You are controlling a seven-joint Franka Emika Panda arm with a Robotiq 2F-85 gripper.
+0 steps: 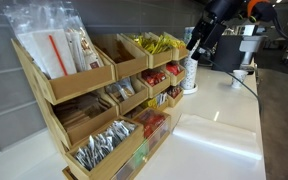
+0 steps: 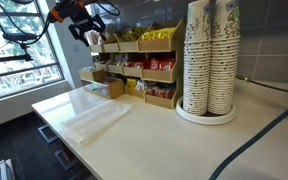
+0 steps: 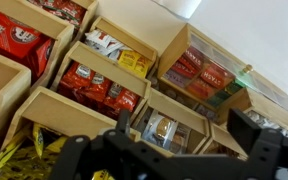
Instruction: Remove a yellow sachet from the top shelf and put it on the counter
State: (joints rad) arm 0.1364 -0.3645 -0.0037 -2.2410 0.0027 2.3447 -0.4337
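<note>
The yellow sachets (image 1: 159,43) (image 3: 31,157) lie off beside my spread fingers, so my gripper will next turn and shift over the top-shelf bin onto one sachet.
Several yellow sachets (image 1: 155,43) lie in the end bin of the top shelf (image 1: 84,82) of the stepped wooden rack, next to the cup stack. They also show in the other exterior view (image 2: 160,35) and at the lower left of the wrist view (image 3: 19,160). My gripper (image 1: 196,42) hangs in the air in front of and above the rack, apart from the sachets; it also shows in an exterior view (image 2: 90,32). In the wrist view its fingers (image 3: 184,125) are spread wide with only bins below them. The white counter (image 1: 214,140) lies before the rack.
Tall stacks of paper cups (image 2: 209,60) stand on a round tray beside the rack. Lower bins hold red packets (image 3: 94,85) and other packets. A clear plastic sheet (image 2: 94,120) lies on the counter (image 2: 164,140). A window is at the far end.
</note>
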